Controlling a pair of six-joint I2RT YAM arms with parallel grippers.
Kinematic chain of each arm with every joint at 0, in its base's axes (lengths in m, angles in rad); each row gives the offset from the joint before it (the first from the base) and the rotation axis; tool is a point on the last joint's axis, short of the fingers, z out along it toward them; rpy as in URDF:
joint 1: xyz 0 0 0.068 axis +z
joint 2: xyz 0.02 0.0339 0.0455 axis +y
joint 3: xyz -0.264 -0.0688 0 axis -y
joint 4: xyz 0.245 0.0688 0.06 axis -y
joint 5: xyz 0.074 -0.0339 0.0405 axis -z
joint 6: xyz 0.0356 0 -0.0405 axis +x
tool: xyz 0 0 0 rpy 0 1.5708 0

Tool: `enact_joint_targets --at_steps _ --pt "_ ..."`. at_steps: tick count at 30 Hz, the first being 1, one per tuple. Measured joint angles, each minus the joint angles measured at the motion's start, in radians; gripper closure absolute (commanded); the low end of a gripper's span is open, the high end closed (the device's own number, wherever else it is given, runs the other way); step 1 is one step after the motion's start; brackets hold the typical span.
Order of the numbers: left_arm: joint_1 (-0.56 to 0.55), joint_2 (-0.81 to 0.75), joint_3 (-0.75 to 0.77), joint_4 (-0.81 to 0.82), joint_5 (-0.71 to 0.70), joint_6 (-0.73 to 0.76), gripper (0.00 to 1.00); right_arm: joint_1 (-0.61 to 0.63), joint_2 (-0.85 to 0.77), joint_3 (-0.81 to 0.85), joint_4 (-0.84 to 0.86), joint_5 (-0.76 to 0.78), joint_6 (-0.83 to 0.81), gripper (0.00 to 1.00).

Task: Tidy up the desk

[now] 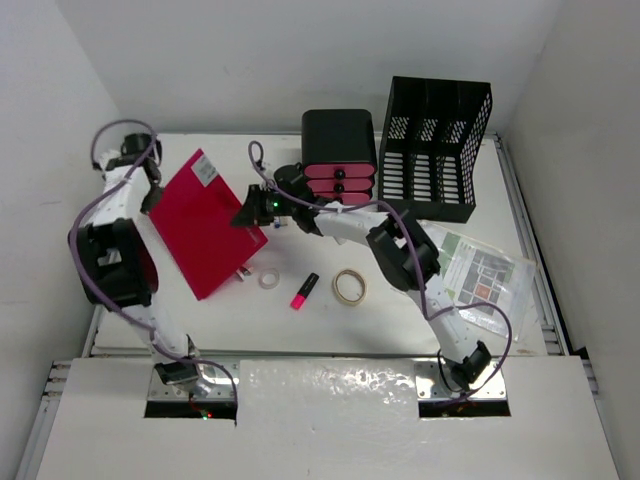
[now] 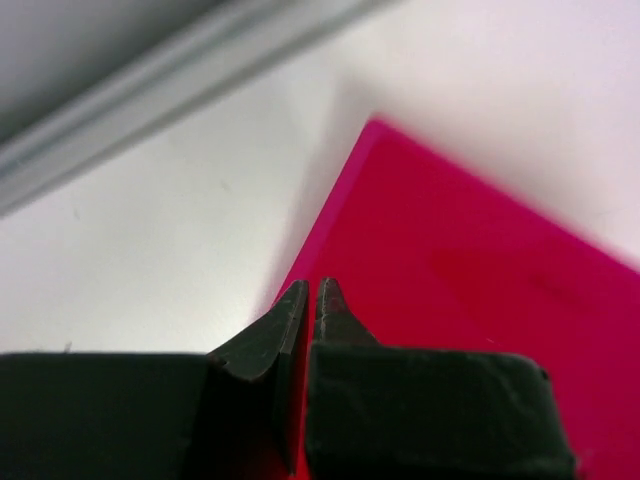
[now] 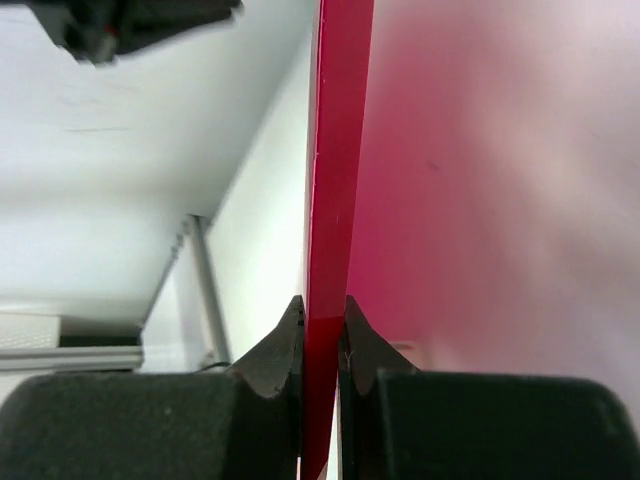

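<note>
The slot of the mesh file holder nearest the drawers is empty. I will next move my right gripper up, across to the file holder and down to let go of the folder [image 1: 205,225] upright in that slot.
The white desk [image 1: 320,330] has metal rails along its edges. A red folder [image 1: 205,225] lies at its left, its right edge raised. My right gripper [image 1: 248,212] is shut on that edge; in the right wrist view the folder [image 3: 338,150] runs edge-on between the jaws of the gripper [image 3: 322,305]. My left gripper [image 1: 153,197] is at the folder's left corner. In the left wrist view its jaws are shut, tips [image 2: 310,290] over the folder's [image 2: 480,250] edge, with bare desk [image 2: 180,230] beside it.
A black drawer unit with pink drawers [image 1: 338,150] and a black mesh file holder [image 1: 432,150] stand at the back. A small tape roll [image 1: 268,278], a pink highlighter [image 1: 304,290], a larger tape roll [image 1: 349,287] and sleeved papers [image 1: 480,272] lie on the desk.
</note>
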Motion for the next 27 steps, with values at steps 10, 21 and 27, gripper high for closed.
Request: enact_joint_targets --at_steps 10,21,27 --pt "0.013 -0.415 -0.114 0.07 -0.016 0.009 0.95 -0.025 -0.334 -0.098 0.048 0.046 -0.043 1.0" --pt "-0.008 -0.511 -0.422 0.178 0.169 0.043 0.92 -0.209 -0.916 -0.449 -0.051 0.442 -0.432 1.0" --pt "-0.04 -0.513 -0.466 0.231 0.206 0.047 0.92 -0.215 -1.188 -0.653 -0.068 0.752 -0.623 1.0"
